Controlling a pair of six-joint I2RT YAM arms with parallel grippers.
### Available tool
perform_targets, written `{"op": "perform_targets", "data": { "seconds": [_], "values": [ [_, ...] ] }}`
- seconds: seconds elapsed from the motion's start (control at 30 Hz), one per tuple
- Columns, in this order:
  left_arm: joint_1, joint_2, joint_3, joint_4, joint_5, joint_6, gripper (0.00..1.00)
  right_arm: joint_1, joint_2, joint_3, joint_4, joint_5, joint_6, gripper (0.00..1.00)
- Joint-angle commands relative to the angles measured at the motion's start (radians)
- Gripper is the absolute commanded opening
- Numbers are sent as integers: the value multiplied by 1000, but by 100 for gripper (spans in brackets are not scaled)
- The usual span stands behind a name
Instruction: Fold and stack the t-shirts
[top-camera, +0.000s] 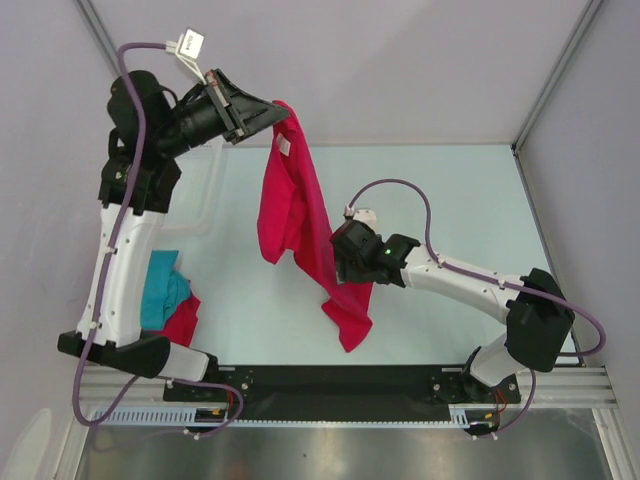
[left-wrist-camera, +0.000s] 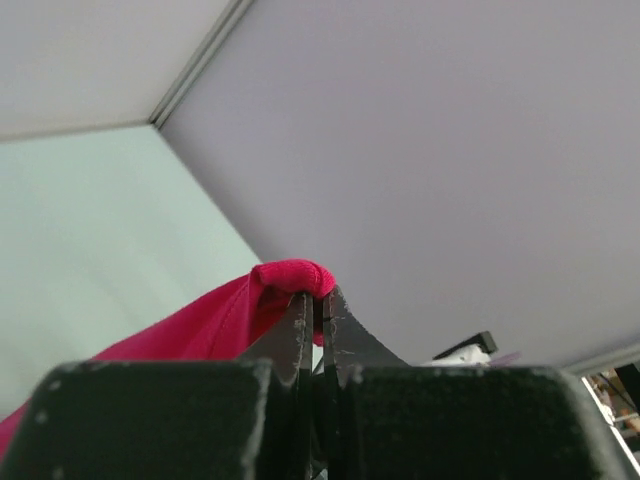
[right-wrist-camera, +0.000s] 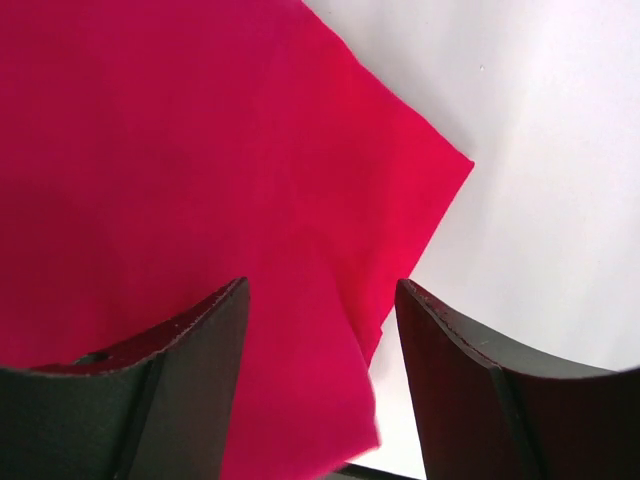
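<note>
I should next move my right gripper back and down onto the narrow lower end of the shirt, nearer the black bar, and then close on it.
A large crimson t-shirt (top-camera: 295, 210) hangs in the air from its top edge, and its lower end (top-camera: 348, 315) reaches the table. My left gripper (top-camera: 268, 112) is raised high at the back left and is shut on that top edge. The left wrist view shows the cloth's bunched hem (left-wrist-camera: 292, 274) pinched between the closed fingertips of the left gripper (left-wrist-camera: 320, 297). My right gripper (top-camera: 345, 268) is at the shirt's lower right part, open. In the right wrist view the right gripper (right-wrist-camera: 320, 290) has its fingers wide apart over the crimson t-shirt (right-wrist-camera: 180, 150). They grip nothing.
A teal t-shirt (top-camera: 163, 288) and a red t-shirt (top-camera: 184, 322) lie piled at the table's left edge, beside the left arm. The pale table (top-camera: 450, 210) is walled at the back and sides. A black rail (top-camera: 330, 380) runs along the near edge.
</note>
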Motion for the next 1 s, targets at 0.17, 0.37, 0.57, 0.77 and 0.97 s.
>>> {"op": "perform_targets", "data": {
  "seconds": [0.17,0.37,0.57,0.77,0.97],
  "values": [
    [178,26,-116,-2,40,1,0,6,3,13,38,9,-1,66],
    [266,6,-194,-42,22,56,0,29,18,7,41,5,14,66],
    [347,-4,-231,-62,23,87,0,95,49,-31,61,5,51,66],
    [379,-4,-255,-67,29,98,0,184,102,-73,107,-21,116,66],
    [407,-8,-284,-67,37,105,0,328,182,-69,74,-2,184,66]
  ]
}}
